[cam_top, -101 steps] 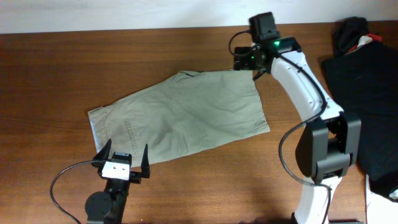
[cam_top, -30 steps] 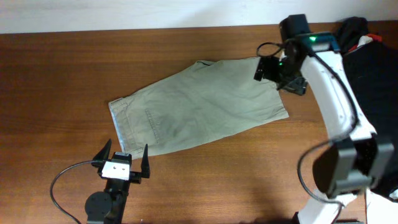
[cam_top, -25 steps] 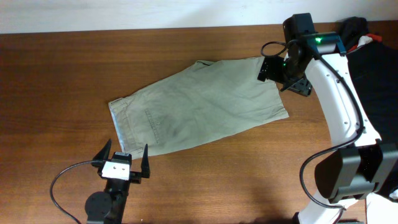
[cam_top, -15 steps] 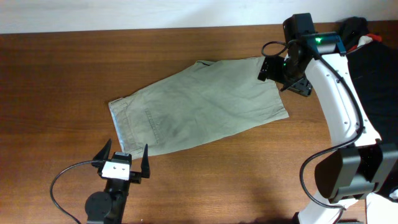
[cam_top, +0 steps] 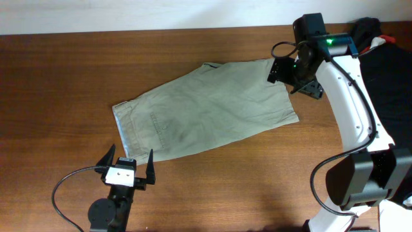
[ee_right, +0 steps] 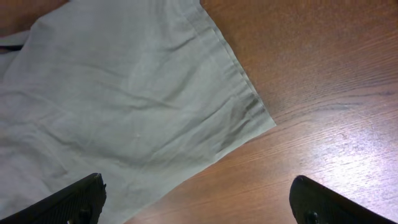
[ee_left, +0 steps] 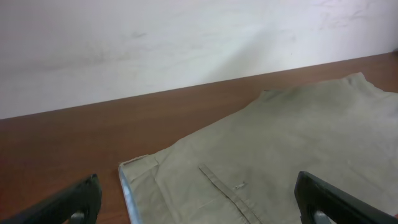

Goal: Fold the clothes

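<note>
I should lower my right gripper next onto the near corner of the shorts' leg end [cam_top: 293, 117] [ee_right: 260, 119] and close there, because that corner lies flat below the gripper's spread fingers.
The pale khaki-green shorts [cam_top: 206, 109] lie spread flat across the middle of the table, waistband at the left and leg hem at the right. My right gripper [cam_top: 293, 80] is open and empty above the near right hem corner. In the right wrist view the hem corner [ee_right: 249, 106] lies on bare wood between my spread fingers [ee_right: 196, 186]. My left gripper [cam_top: 129, 166] is open and empty just in front of the waistband's near corner. In the left wrist view, the shorts [ee_left: 280, 143] with a stitched pocket seam fill the space ahead of the gripper [ee_left: 198, 183].
A black garment [cam_top: 386, 84] with a red-and-white piece [cam_top: 381, 42] lies at the table's right edge, beside the right arm. Bare brown wood surrounds the shorts. A pale wall [ee_left: 186, 37] runs behind the table's far edge.
Since 3.4 s ago the shorts have slid to the right with the right gripper, which now stands open over the hem corner. In the last second nothing has shifted noticeably. The left arm is still.
</note>
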`<state>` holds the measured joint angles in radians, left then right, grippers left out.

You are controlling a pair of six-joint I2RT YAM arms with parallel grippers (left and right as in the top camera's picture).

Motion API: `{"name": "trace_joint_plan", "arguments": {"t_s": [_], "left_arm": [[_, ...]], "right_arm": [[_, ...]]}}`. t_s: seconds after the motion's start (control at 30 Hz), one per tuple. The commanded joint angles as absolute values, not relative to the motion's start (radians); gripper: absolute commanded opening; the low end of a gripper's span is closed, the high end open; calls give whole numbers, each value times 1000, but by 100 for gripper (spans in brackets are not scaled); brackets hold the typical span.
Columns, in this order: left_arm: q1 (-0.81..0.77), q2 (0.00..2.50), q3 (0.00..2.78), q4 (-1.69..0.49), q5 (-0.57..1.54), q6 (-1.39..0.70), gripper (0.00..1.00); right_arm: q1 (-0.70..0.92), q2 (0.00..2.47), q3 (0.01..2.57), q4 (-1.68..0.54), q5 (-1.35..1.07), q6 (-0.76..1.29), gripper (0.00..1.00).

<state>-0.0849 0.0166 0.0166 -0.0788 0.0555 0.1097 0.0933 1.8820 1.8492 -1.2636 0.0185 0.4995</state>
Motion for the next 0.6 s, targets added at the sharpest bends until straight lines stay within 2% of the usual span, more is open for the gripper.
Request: {"name": "trace_joint_plan", "arguments": {"t_s": [0.0, 0.1, 0.27, 0.3, 0.33, 0.57], "left_arm": [[-89, 12, 9, -78, 53, 122, 99], [-89, 12, 9, -78, 53, 122, 99], [-89, 12, 9, -78, 53, 122, 99], [-89, 12, 9, -78, 53, 122, 99], [-89, 12, 9, -78, 53, 122, 99], [-89, 12, 9, -78, 53, 122, 99]], "right_arm": [[89, 1880, 1850, -1215, 38, 506, 99], [27, 1880, 1850, -1143, 33, 438, 98], [-28, 1966, 1849, -1153, -20, 299, 99], [-25, 2008, 1849, -1157, -60, 270, 95], [-25, 2045, 1849, -1165, -81, 269, 92], [-27, 2210, 1848, -1233, -98, 270, 93]]}}
